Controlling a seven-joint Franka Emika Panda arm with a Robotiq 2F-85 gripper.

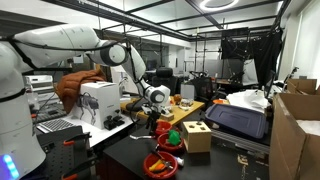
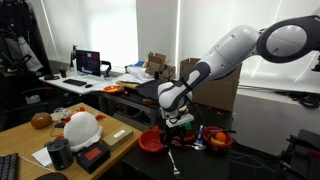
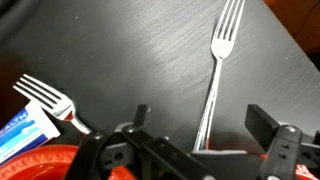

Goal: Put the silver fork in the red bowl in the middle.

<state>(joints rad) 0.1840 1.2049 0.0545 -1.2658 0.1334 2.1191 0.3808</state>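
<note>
The gripper moves away from the red bowl toward the fork's teeth next, then goes down onto the fork's handle [image 1: 145,137] [image 3: 209,108], which lies below my open fingers.
The silver fork [image 3: 213,75] lies on the dark table, tines pointing away from me and handle running back between my fingers. It also shows as a thin line in an exterior view [image 2: 173,161]. My gripper [image 3: 200,122] is open, with a finger on each side of the handle and neither touching it. In both exterior views the gripper [image 2: 179,127] [image 1: 158,117] hangs low over the table by the red bowls. One red bowl [image 2: 152,142] sits beside it, another [image 2: 218,141] further along. A red bowl's rim [image 3: 40,163] shows at the lower left of the wrist view.
A second fork [image 3: 45,100] and a blue-and-white packet [image 3: 22,134] lie at the red bowl in the wrist view. A wooden box [image 1: 197,136] and a green object [image 1: 173,136] stand near the bowls. A white plush toy [image 2: 82,127] sits on the neighbouring desk.
</note>
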